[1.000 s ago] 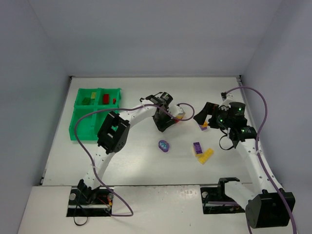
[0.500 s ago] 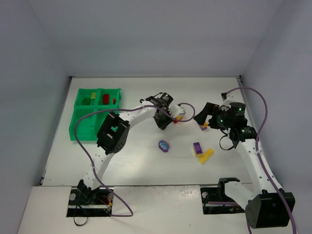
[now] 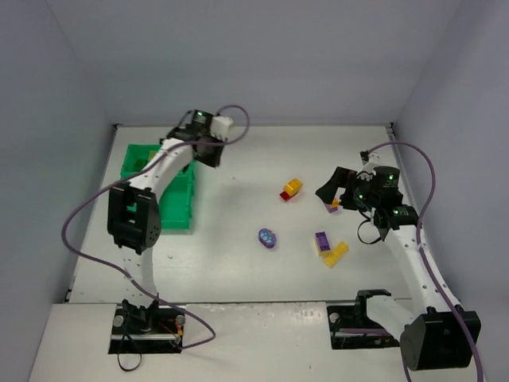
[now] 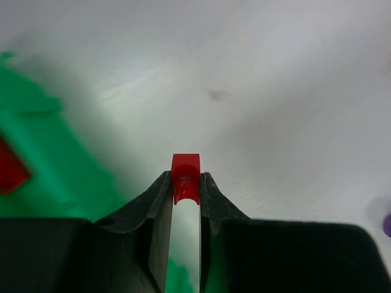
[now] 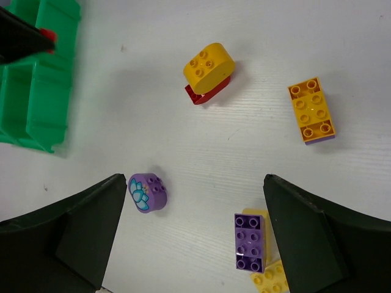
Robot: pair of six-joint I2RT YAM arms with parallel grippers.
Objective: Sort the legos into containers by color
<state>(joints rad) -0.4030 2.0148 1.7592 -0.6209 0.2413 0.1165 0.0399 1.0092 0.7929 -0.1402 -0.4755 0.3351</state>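
My left gripper goes left in the top view next, over the section of the green tray holding a red brick, and releases this matching brick.
My left gripper [image 3: 208, 155] is shut on a small red brick [image 4: 186, 177] and holds it above the right edge of the green tray [image 3: 127, 171] near its back compartments. The tray [image 4: 36, 152] holds a red brick [image 4: 9, 171]. My right gripper [image 5: 195, 226] is open and empty, high above the loose bricks. Under it lie a purple oval patterned piece [image 5: 146, 192], a purple brick [image 5: 250, 241] on a yellow one [image 5: 272, 278], an orange rounded brick [image 5: 209, 64] on a red piece [image 5: 198, 96], and an orange brick [image 5: 311, 110].
The loose bricks lie in the table's middle and right: the orange and red pair [image 3: 291, 189], the purple oval [image 3: 268, 238], the purple brick [image 3: 322, 241] and the yellow brick [image 3: 336, 254]. The left arm's purple cable arcs over the tray. Grey walls enclose the table.
My left arm has swung from the middle of the table to the tray at the far left, carrying the red brick. The orange and red pair is uncovered. The right arm has not moved.
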